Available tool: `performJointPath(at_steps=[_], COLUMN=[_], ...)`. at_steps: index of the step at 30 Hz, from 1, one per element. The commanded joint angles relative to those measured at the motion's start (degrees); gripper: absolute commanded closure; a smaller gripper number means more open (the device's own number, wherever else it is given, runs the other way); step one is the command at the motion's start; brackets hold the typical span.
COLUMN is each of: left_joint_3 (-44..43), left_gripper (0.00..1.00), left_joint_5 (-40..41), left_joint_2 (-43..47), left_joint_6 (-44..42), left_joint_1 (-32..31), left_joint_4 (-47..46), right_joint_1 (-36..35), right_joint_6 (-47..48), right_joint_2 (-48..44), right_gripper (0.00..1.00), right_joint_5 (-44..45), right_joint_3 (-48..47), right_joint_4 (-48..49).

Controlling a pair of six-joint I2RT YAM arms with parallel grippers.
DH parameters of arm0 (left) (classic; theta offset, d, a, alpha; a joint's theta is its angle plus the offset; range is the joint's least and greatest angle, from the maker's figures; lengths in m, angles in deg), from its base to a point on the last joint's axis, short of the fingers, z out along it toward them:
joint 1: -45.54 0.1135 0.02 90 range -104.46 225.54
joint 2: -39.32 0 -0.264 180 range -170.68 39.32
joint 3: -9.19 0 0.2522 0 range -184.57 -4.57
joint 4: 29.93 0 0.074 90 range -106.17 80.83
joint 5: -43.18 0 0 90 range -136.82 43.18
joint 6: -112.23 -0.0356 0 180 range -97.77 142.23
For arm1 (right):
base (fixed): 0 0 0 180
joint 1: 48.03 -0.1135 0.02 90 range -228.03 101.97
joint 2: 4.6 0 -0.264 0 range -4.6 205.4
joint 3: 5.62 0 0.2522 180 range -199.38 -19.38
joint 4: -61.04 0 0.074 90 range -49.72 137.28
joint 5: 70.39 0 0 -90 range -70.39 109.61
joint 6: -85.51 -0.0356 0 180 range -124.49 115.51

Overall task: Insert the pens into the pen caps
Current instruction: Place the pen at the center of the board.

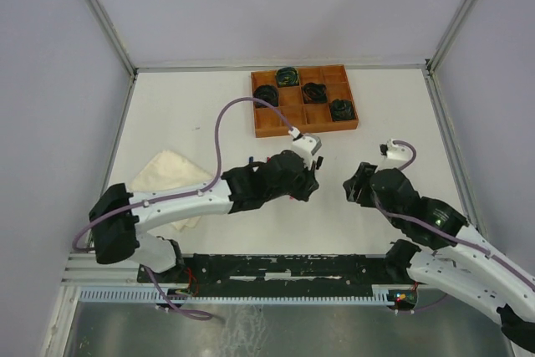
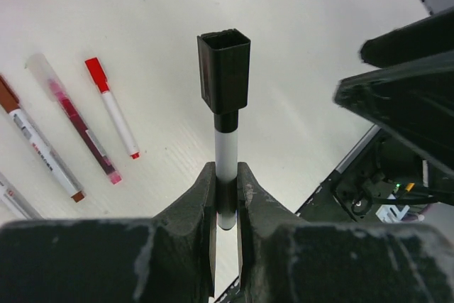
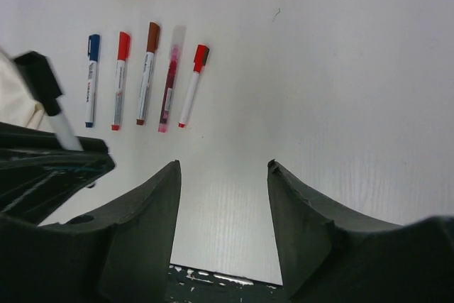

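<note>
The left gripper brings the white-barrelled pen (image 2: 225, 152) down onto the bare tabletop (image 2: 151, 101) beside the short red pen next and releases it there, since its black cap is already on.
My left gripper (image 2: 225, 196) is shut on the lower end of a white-barrelled pen (image 2: 225, 152), which points away from it and wears a black cap (image 2: 224, 69). This pen also shows at the left of the right wrist view (image 3: 62, 129). Several capped pens lie in a row on the table: blue (image 3: 91, 79), red (image 3: 119, 79), brown (image 3: 147, 72), pink translucent (image 3: 170, 79) and a short red one (image 3: 193, 86). My right gripper (image 3: 223, 168) is open and empty above bare table, facing the left gripper (image 1: 309, 180) from the right (image 1: 353, 183).
A wooden compartment tray (image 1: 305, 131) holding dark cable coils (image 1: 315, 92) stands at the back centre. A folded cream cloth (image 1: 167, 175) lies at the left under the left arm. A black rail (image 1: 276, 269) runs along the near table edge.
</note>
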Motion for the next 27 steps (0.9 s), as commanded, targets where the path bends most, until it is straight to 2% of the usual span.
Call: performJointPath(at_steps=[1, 9, 17, 27], left_joint_3=[-5.34, -15.22, -22.20, -24.56], left_gripper=[0.97, 0.97, 0.97, 0.97], left_joint_5=[-1.64, -0.26, 2.79, 4.15], left_joint_2=[-6.27, -19.27, -27.19, -33.21], left_joint_6=[3.61, 5.87, 7.08, 7.32], left_joint_1=[0.16, 0.23, 0.54, 2.24], left_joint_4=[1.47, 7.48, 14.92, 17.11], right_joint_1=[0.19, 0.20, 0.14, 0.15], right_joint_6=[-3.71, -6.35, -8.99, -9.01], right_joint_2=[-5.79, -12.36, -14.99, -14.42], right_gripper=[0.39, 0.38, 0.36, 0.33], right_joint_5=[4.94, 6.64, 7.18, 5.12], right_joint_3=[0.19, 1.08, 0.62, 0.53], right_joint_4=[0.03, -5.09, -9.13, -10.28])
